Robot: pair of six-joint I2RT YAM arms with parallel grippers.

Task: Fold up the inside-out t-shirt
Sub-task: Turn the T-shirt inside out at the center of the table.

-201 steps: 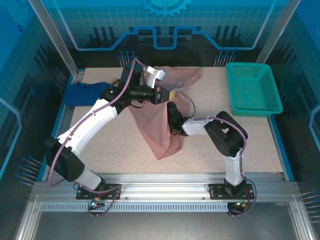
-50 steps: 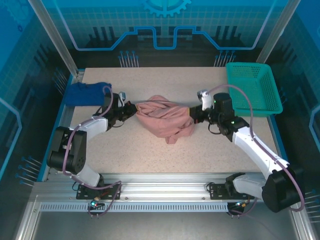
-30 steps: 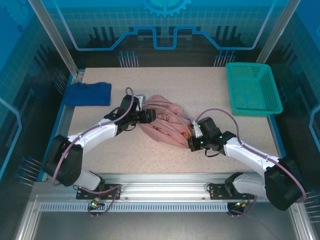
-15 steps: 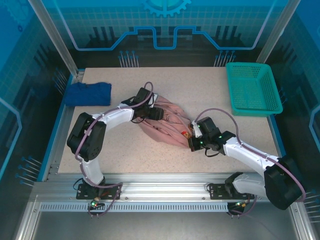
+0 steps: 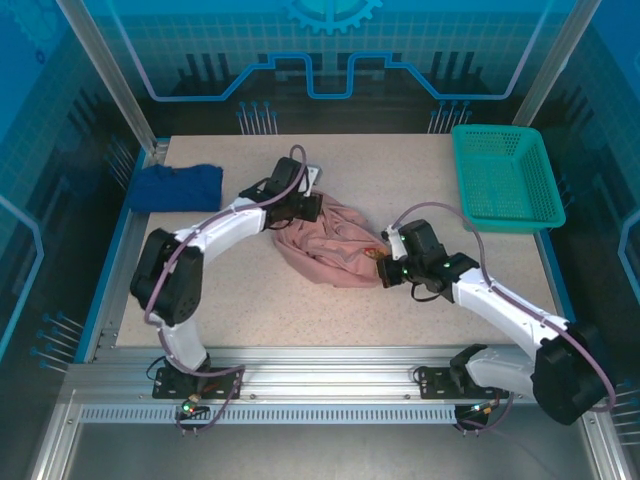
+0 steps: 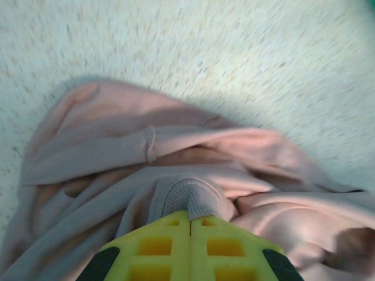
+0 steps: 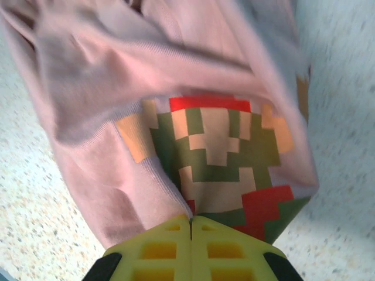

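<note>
The robot's right gripper will next raise the t-shirt's edge that it is pinching a little and let go of it, because the left gripper is pinching the t-shirt too and can keep hold of it.
The inside-out t-shirt is a crumpled dusty-pink heap in the middle of the table. My left gripper is at its far left edge, shut on a ribbed hem fold of the t-shirt. My right gripper is at the heap's right edge, shut on the t-shirt just below a pixel-art print in red, green and cream. The yellow fingers of the right gripper meet with cloth pinched between them, and so do the left gripper's fingers.
A dark blue cloth lies at the table's far left edge. A teal basket stands at the far right. Bare speckled tabletop lies in front of the shirt, between the two arms.
The left gripper has come down at the shirt's far left edge, shut as before. The right gripper has shifted slightly back and up with its pinch of cloth, and the heap has bunched.
</note>
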